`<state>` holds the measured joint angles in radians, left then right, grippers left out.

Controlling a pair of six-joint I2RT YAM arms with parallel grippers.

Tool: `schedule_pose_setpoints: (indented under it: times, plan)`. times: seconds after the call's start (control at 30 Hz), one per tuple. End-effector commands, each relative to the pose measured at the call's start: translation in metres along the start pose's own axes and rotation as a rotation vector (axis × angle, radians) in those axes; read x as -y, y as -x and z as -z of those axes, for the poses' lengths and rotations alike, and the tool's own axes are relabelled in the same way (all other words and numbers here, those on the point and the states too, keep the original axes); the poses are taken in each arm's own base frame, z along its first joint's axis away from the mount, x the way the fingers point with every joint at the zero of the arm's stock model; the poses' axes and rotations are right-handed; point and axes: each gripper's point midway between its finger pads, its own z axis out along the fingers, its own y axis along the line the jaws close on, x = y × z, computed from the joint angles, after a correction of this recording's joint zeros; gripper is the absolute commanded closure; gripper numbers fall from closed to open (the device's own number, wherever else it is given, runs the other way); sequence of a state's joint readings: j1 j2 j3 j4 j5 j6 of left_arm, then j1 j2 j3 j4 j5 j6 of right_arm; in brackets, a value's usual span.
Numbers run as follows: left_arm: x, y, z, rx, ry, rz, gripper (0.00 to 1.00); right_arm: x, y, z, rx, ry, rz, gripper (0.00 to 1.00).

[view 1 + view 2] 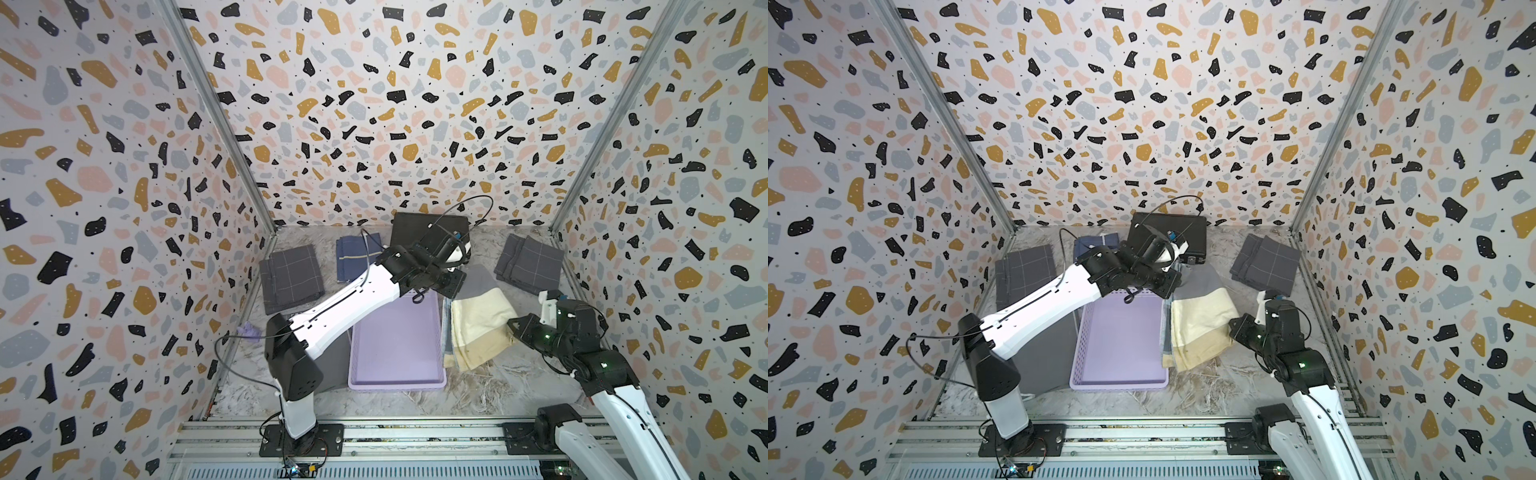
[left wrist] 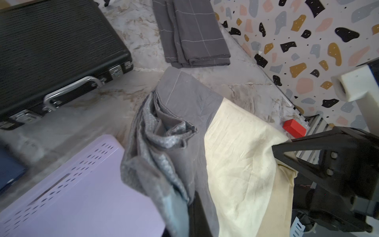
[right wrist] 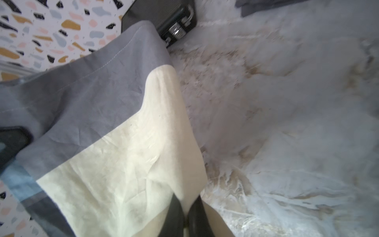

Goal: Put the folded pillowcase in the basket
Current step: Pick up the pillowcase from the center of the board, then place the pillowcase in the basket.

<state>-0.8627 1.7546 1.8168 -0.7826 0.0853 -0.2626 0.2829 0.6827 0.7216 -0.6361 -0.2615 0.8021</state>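
My right gripper crosses the basket's closest side next, goes down and releases the pillowcase's cream edge, since the basket's empty bottom lies past the pillowcase (image 1: 478, 320) and below my right gripper.
The folded pillowcase (image 1: 478, 320) (image 1: 1200, 320), grey at its far end and cream at its near end, hangs lifted just right of the basket. The lavender basket (image 1: 397, 345) (image 1: 1117, 340) holds nothing. My left gripper (image 1: 455, 282) (image 1: 1173, 284) is shut on the bunched grey end (image 2: 164, 135), close beside the basket's wall (image 2: 82, 184); the jaw tips (image 2: 192, 205) are buried in cloth. My right gripper (image 1: 513, 326) (image 1: 1233, 326) is shut on the cream edge (image 3: 123, 153), its black fingers pinching the fabric (image 3: 185, 213).
A black latched case (image 1: 419, 232) lies behind the basket. Folded grey checked cloths lie at back left (image 1: 291, 276) and back right (image 1: 530, 264), and a navy cloth (image 1: 353, 255) lies between them. A dark grey cloth (image 1: 336, 357) lies left of the basket. A red block (image 2: 294, 128) sits by the right wall.
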Motion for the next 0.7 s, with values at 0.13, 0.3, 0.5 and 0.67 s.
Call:
schedule_pose_setpoints:
  times: [0.13,0.3,0.5,0.67]
  plan:
    - [-0.095,-0.039,0.042,-0.043,0.19,0.082,1.0,-0.048,-0.019,-0.018,-0.089,0.039,0.137,1.0]
    - [-0.135,-0.076,0.054,-0.098,0.225,0.148,1.0,-0.061,-0.056,-0.047,-0.224,0.031,0.253,1.0]
    - [-0.165,-0.094,0.033,-0.135,0.243,0.19,1.0,-0.078,-0.099,-0.087,-0.321,0.06,0.295,1.0]
    - [-0.182,-0.104,0.004,-0.183,0.272,0.182,1.0,-0.083,-0.11,-0.099,-0.329,0.024,0.344,1.0]
